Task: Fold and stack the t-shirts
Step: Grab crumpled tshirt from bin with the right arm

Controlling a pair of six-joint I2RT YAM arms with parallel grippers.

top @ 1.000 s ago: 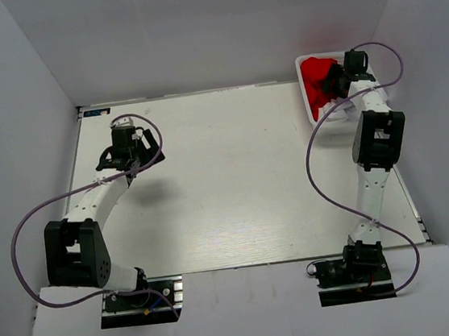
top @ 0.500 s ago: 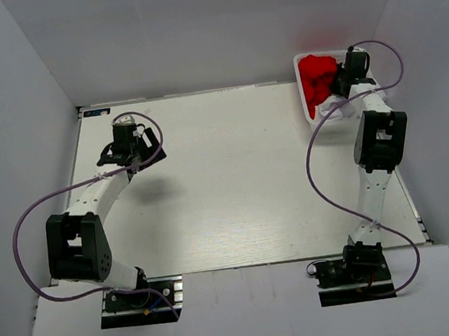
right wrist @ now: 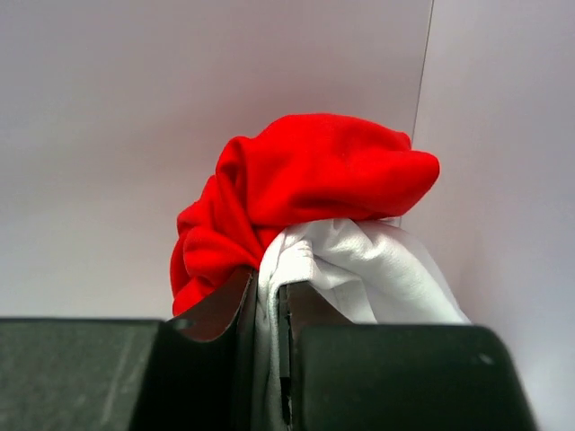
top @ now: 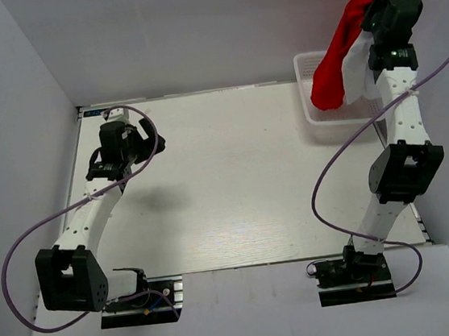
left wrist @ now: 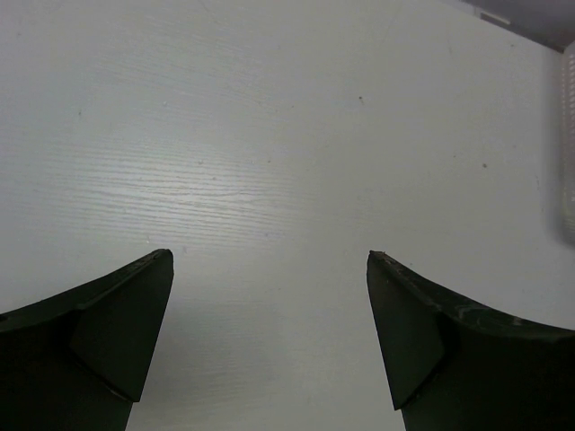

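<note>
My right gripper next comes down toward the lattice basket to release the fold of white t-shirt [top: 360, 75], since both shirts already hang over its open top.
My right gripper [right wrist: 269, 280] is shut on a fold of the white t-shirt [right wrist: 382, 269], which is pinched between its jaws. The red t-shirt [right wrist: 305, 175] is bunched over the white one and rests against the left finger. In the top view the right arm is raised high at the back right, the right gripper [top: 375, 14] up by the wall. The red t-shirt [top: 336, 62] and the white t-shirt [top: 360, 75] hang down from it, above the basket. My left gripper [left wrist: 269, 259] stands open over bare table, holding nothing; the top view shows the left gripper [top: 145, 141] at the far left.
A white plastic lattice basket [top: 316, 114] stands at the table's back right corner, under the hanging shirts. Its edge [left wrist: 568, 153] shows at the right of the left wrist view. Grey walls close in the back and both sides.
The right gripper shut on the cloth in the basket and lifted both shirts high up out of it. The left arm shifted slightly left and back, still open.
</note>
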